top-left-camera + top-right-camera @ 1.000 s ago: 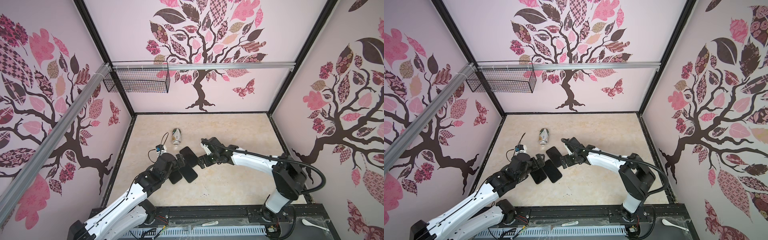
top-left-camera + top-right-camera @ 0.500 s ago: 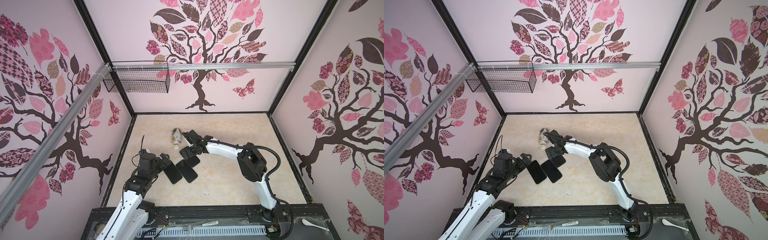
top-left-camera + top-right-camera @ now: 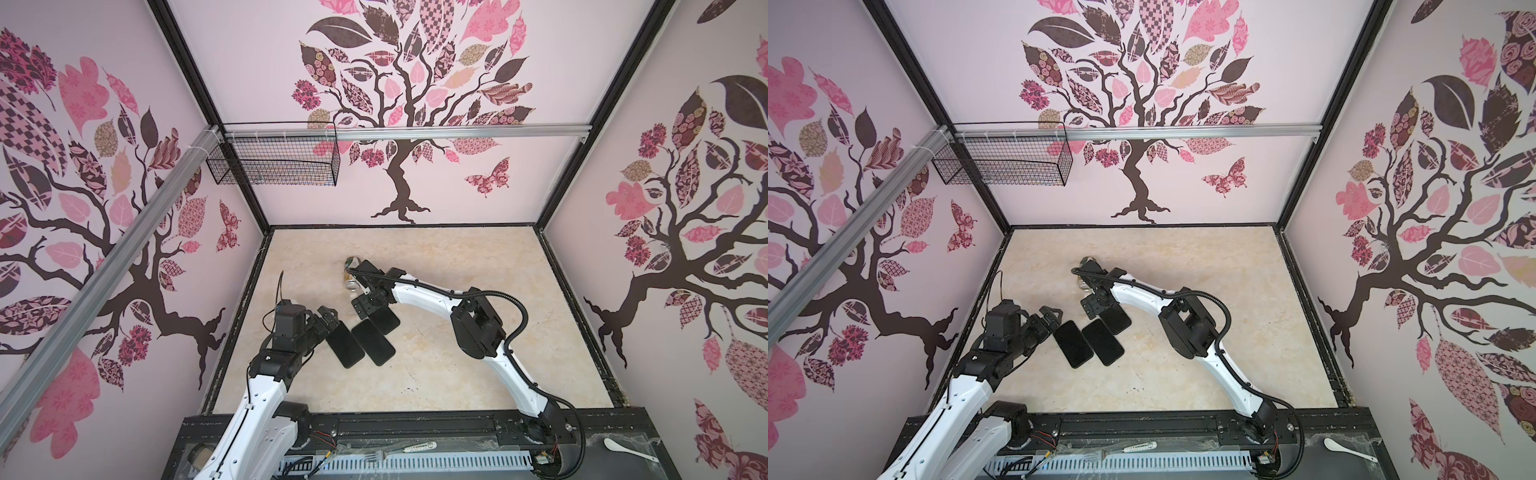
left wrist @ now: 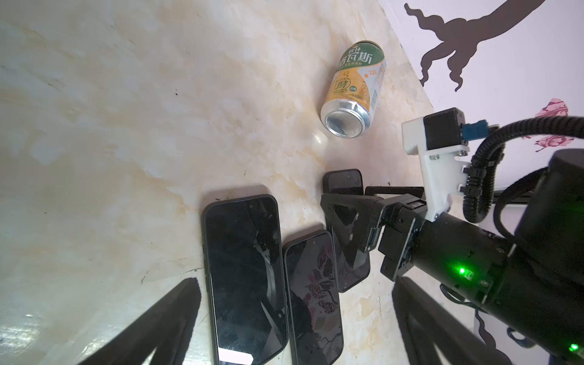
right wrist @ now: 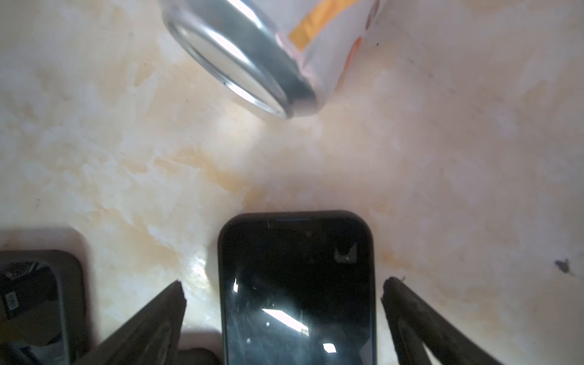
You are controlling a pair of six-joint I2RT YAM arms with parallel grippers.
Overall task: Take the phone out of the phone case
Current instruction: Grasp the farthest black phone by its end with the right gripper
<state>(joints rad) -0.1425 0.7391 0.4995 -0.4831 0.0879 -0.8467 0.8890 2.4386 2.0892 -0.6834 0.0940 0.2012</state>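
Next, my right gripper needs to lower slightly and bring its open fingers together on both long sides of the third phone's far end (image 5: 297, 280), since that already lies between them.
Three black phones lie face up side by side on the marble table (image 3: 457, 291). The left phone (image 3: 345, 345) (image 4: 245, 278) and the middle one (image 3: 372, 341) (image 4: 313, 300) lie to the right of my left gripper's (image 3: 326, 318) (image 4: 295, 281) open fingers, which are well above the table. The third phone (image 3: 386, 322) (image 5: 295, 284) lies between the open fingers of my right gripper (image 3: 361, 305) (image 5: 284, 290), with a gap on each side. I cannot tell which of them sits in the phone case.
A dented green and orange can (image 3: 352, 272) (image 4: 354, 88) (image 5: 268, 47) lies on its side just beyond the right gripper. The left wall stands close behind the left arm. A wire basket (image 3: 274, 162) hangs on the back wall. A spoon (image 3: 627, 449) and a fork (image 3: 382, 455) lie on the front ledge.
The left gripper drew back to the left, off the phones. The right arm raised its elbow, and its gripper swung left to the third phone's end near the can. Both stayed open.
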